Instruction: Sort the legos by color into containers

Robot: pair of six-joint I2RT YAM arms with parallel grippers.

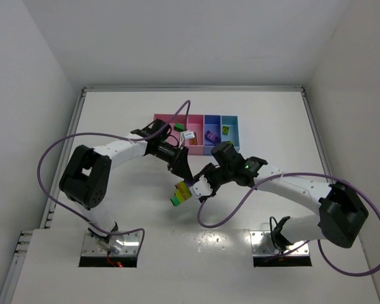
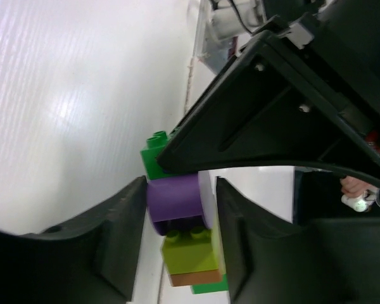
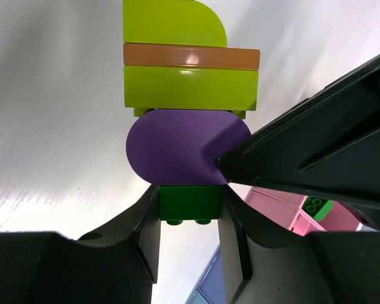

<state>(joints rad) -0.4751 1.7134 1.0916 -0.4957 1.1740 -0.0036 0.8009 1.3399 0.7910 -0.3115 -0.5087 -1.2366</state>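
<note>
The robot's right gripper will next carry the dark green brick [image 3: 190,202] outward and down and let go of it in the wide pink bin [image 3: 334,219], which is outward of the gripper.
A lego clump [image 1: 181,192] hangs above the table between both grippers. In the right wrist view it stacks as a dark green brick [image 3: 190,202], a rounded purple brick [image 3: 177,149], then yellow-green [image 3: 190,88], orange [image 3: 190,57] and yellow-green bricks. My right gripper [image 3: 190,212] [image 1: 197,189] is shut on the dark green brick. My left gripper [image 2: 179,209] [image 1: 183,173] is closing on the purple brick [image 2: 174,197], its fingers at both sides. The four joined containers [image 1: 161,120] stand behind, holding a few sorted bricks.
The wide pink bin holds a green brick [image 1: 179,127], the narrow pink bin [image 1: 195,120] an orange brick, the blue bin [image 1: 212,120] a purple brick, the light blue bin [image 1: 230,119] yellow-green ones. Purple cables loop from both arms.
</note>
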